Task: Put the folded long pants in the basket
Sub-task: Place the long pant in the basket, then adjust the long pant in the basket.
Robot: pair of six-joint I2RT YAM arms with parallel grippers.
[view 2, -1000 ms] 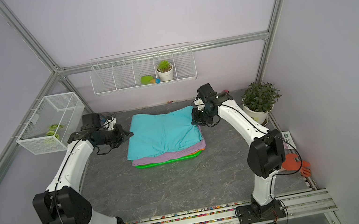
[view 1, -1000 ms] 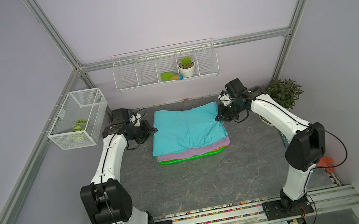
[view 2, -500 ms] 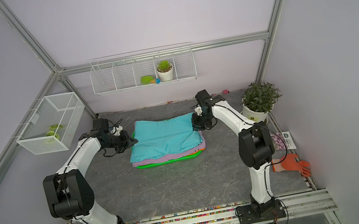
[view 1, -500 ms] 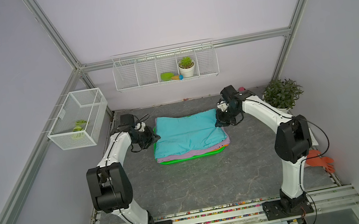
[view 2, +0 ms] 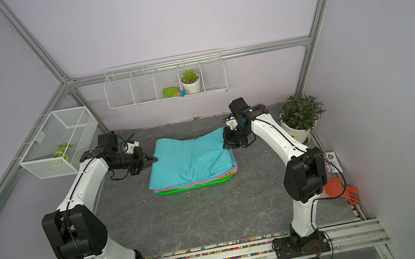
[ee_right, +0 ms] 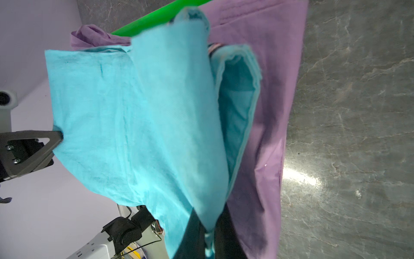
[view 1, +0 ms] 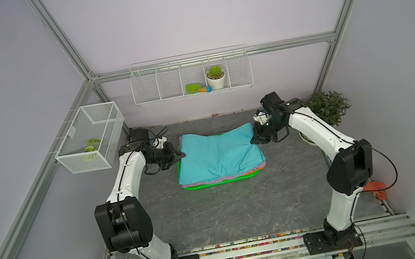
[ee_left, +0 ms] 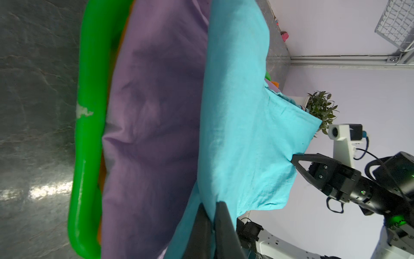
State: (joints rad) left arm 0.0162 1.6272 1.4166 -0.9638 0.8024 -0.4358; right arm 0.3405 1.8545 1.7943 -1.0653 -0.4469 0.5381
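My left gripper holds the teal pants' edge raised. It will next move down, lay that edge onto the lilac pants inside the basket's rim and release it.
The teal folded long pants (view 1: 219, 154) (view 2: 191, 158) lie on top of the stack in the green basket (view 1: 221, 183) (view 2: 196, 186). Lilac pants (ee_left: 152, 112) (ee_right: 268, 112) sit right under them, and an orange edge (view 2: 232, 173) shows below. My left gripper (view 1: 182, 155) (ee_left: 212, 208) is shut on the left edge of the teal pants (ee_left: 242, 134). At the opposite edge my right gripper (view 1: 253, 141) (ee_right: 209, 226) is shut on the teal cloth (ee_right: 134, 112), whose far corners are lifted. The basket's rim (ee_left: 89, 112) curves around the stack. No khaki pants show.
A potted plant (view 1: 328, 110) stands at the back right, close behind the right arm. An orange glove (view 1: 376, 189) lies by the right edge. A white wire shelf (view 1: 191, 81) hangs on the back wall and a wire basket (view 1: 91, 138) on the left wall.
Both grippers have come down slightly with the teal pants, still shut on them. The cloth's middle has settled lower onto the stack in the basket.
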